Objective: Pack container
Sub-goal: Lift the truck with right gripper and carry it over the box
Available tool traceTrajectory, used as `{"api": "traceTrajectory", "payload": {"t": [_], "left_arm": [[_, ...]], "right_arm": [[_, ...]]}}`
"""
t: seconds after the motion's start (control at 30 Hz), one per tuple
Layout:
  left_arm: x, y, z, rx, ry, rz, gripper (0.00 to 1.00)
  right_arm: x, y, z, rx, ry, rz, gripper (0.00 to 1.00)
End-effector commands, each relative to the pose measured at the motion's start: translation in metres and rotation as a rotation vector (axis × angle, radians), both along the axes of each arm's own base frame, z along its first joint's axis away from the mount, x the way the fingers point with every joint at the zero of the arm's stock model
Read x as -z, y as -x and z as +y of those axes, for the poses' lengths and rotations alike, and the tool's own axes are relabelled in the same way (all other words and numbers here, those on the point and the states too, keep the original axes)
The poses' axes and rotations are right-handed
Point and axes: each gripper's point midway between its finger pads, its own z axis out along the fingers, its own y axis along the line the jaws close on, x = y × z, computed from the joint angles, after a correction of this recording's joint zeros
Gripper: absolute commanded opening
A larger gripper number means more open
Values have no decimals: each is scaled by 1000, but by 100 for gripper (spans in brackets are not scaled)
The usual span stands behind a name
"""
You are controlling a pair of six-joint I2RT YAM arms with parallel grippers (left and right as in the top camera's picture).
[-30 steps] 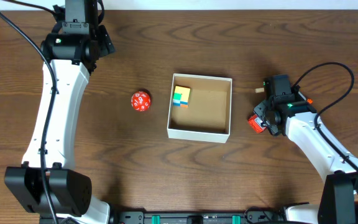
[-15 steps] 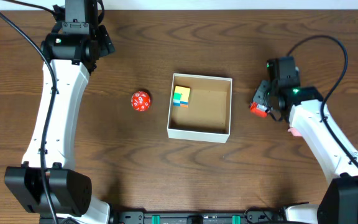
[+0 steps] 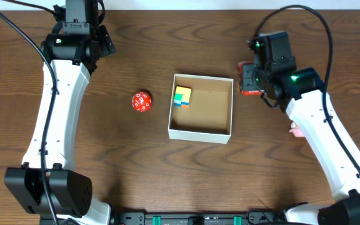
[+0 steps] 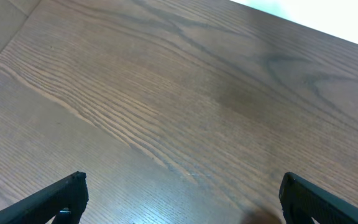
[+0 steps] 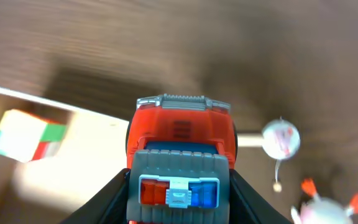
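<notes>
I will turn and carry the car (image 5: 180, 149) with my right gripper to the left in the overhead view, to the container's empty bottom (image 5: 86, 146) beside the cube. Then I will lower it there and let it go.
The container (image 3: 201, 130) is a square shallow box with white walls and a tan inside, at the table's middle. A multicoloured cube (image 3: 182, 96) lies in its far left corner and shows blurred in the right wrist view (image 5: 23, 134). My right gripper (image 3: 250, 79) is shut on a red toy car (image 5: 180, 149) with a grey roof and red and blue lights, held just right of the box's far right corner. A red many-sided die (image 3: 141, 101) lies left of the box. My left gripper (image 4: 179, 199) is open over bare table at the far left.
A small white toy with orange bits (image 5: 325, 202) and a white round thing on a stick (image 5: 280, 138) lie on the table at the right. A pale pink object (image 3: 293, 130) peeks out beside the right arm. The table is dark wood.
My right gripper has risen from the table at the right and moved up and left with the red toy car, toward the box's far right corner. The left arm has not moved.
</notes>
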Motion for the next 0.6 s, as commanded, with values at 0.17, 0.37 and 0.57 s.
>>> {"api": "traceTrajectory", "payload": {"t": [0.17, 0.37, 0.57], "left_arm": [[7, 0, 2, -12, -4, 16, 98], [7, 0, 2, -12, -4, 16, 98], [7, 0, 2, -12, -4, 16, 98]], "right_arm": [[-53, -2, 56, -247, 52, -147, 19], [-48, 15, 82, -426, 96, -133, 24], [-46, 28, 100, -559, 131, -134, 29]]}}
